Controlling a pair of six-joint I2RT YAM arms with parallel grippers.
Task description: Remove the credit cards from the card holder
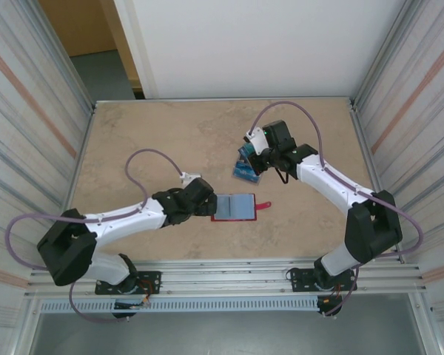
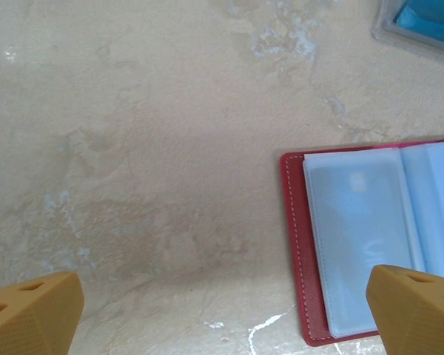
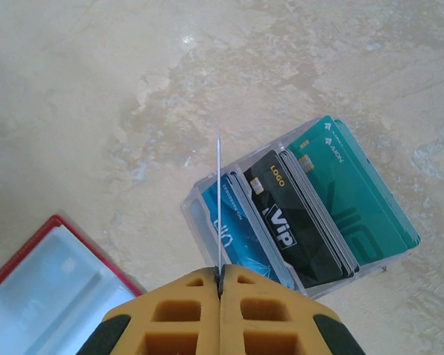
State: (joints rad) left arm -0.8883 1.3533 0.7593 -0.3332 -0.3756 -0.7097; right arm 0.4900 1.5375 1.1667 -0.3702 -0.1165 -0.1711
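My right gripper should next move down onto the blue cards nearest the card holder and let go of the edge-on credit card, because the card is still hanging above the clear tray [image 3: 200, 203].
The card holder [image 1: 233, 206] lies spread open on the table, red with pale blue-grey pockets and its snap tab pointing right. My left gripper [image 1: 207, 205] is open just left of it, and one fingertip [image 2: 418, 310] hangs over its left pocket [image 2: 355, 244]. My right gripper [image 3: 220, 275] is shut on one credit card [image 3: 219, 207], seen edge-on as a thin line. It holds the card above a clear plastic tray [image 3: 200, 203] that contains more credit cards [image 3: 311, 200] in blue, black and teal. The card holder's corner [image 3: 44, 296] shows at the lower left of the right wrist view.
The clear tray [image 1: 246, 166] sits behind and to the right of the card holder, under the right wrist, and its corner [image 2: 414, 29] shows in the left wrist view. Striped curtains border the marbled tabletop [image 1: 155, 140] on the left and right, and a white panel stands at the back.
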